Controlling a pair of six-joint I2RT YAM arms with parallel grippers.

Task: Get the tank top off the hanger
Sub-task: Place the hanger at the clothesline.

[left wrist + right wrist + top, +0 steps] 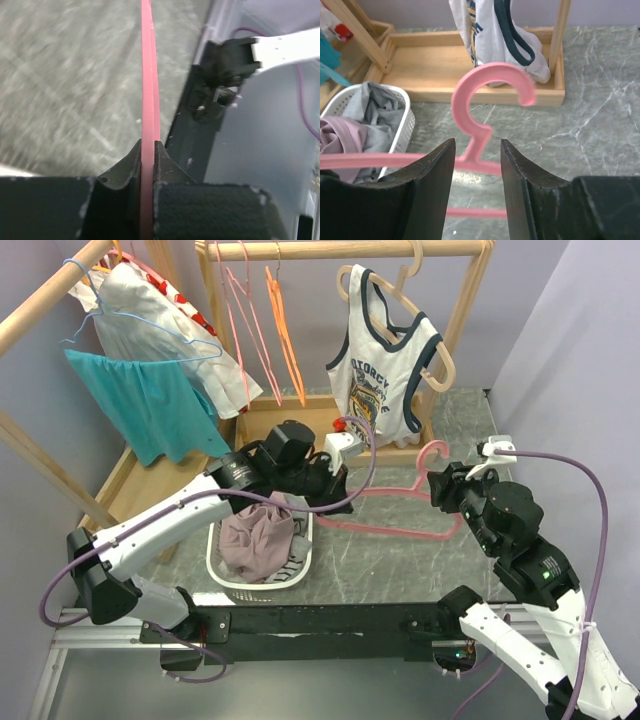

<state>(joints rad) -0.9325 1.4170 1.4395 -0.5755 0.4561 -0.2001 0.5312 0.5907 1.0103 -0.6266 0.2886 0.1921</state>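
My left gripper rises outward next, turns the hook up onto the rack bar beside the orange hangers and releases it, since the pink hanger (400, 531) is bare.
A bare pink plastic hanger (400, 531) is held low over the marble table, its hook (432, 449) pointing to the far side. My left gripper (335, 502) is shut on the hanger's left end; the pink bar (149, 100) runs out from between the jaws. My right gripper (437, 488) is open, and in the right wrist view (477, 145) the hanger's neck (479, 142) shows just beyond the gap between the jaws, untouched. A mauve garment (255, 535) lies crumpled in the white basket (215, 565). A white tank top with navy trim (385, 370) hangs on a wooden hanger on the rack.
The wooden clothes rack (470, 300) stands at the back with its tray base (300, 415). A teal garment (150, 405) and white clothes hang at the left. Empty pink and orange hangers (280, 330) hang in the middle. The basket (405, 125) also holds grey cloth.
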